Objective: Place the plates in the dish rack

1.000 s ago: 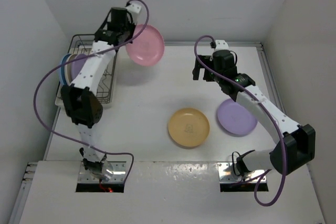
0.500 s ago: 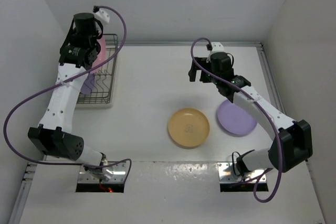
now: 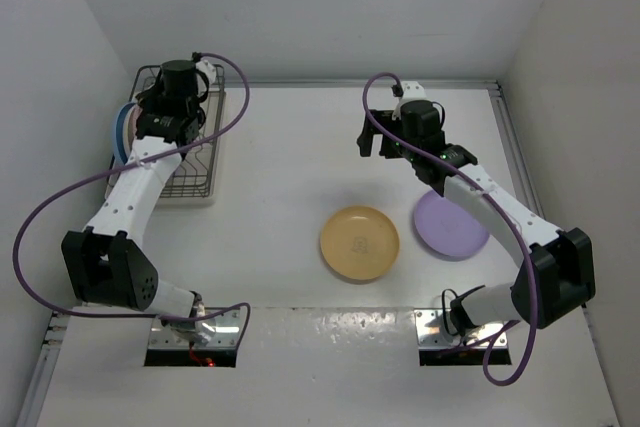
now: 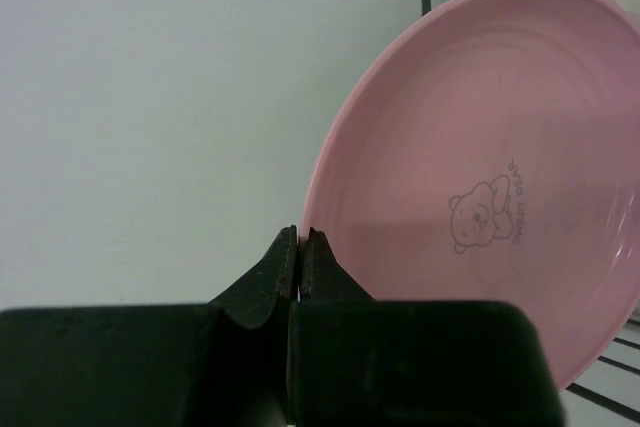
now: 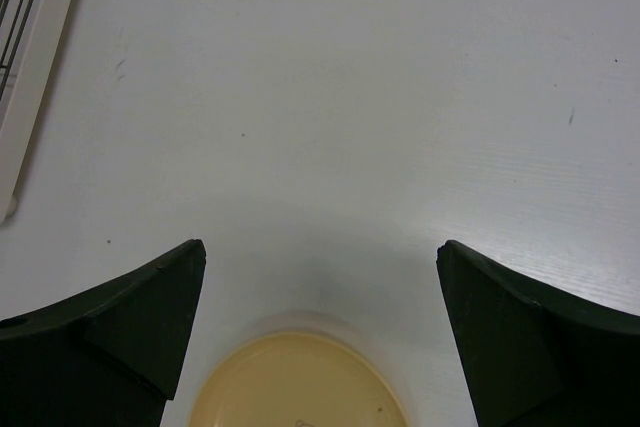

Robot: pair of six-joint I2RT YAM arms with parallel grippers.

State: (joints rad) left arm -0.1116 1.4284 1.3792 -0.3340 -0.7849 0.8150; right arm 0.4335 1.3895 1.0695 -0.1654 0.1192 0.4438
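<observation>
My left gripper needs to move away from the blue plate at the rack's end by the wall next. Then it should lower the pink plate between the rack's wires.
My left gripper [image 4: 302, 239] is shut on the rim of the pink plate [image 4: 490, 177], which stands on edge over the wires of the dish rack [image 4: 612, 399]. In the top view this gripper [image 3: 176, 105] is above the dish rack [image 3: 195, 172] at the far left, and the arm hides the pink plate. A blue plate [image 3: 121, 133] stands in the rack. The orange plate [image 3: 359, 243] and a lavender plate [image 3: 452, 224] lie flat on the table. My right gripper [image 3: 384, 139] is open and empty, hovering beyond the orange plate [image 5: 300, 387].
The rack's cream tray edge [image 5: 30, 67] shows at the left of the right wrist view. White walls stand close behind and left of the rack. The right arm's forearm passes over part of the lavender plate.
My left arm has swung the pink plate from the table's back middle leftwards and down over the rack. The right gripper has shifted slightly left.
</observation>
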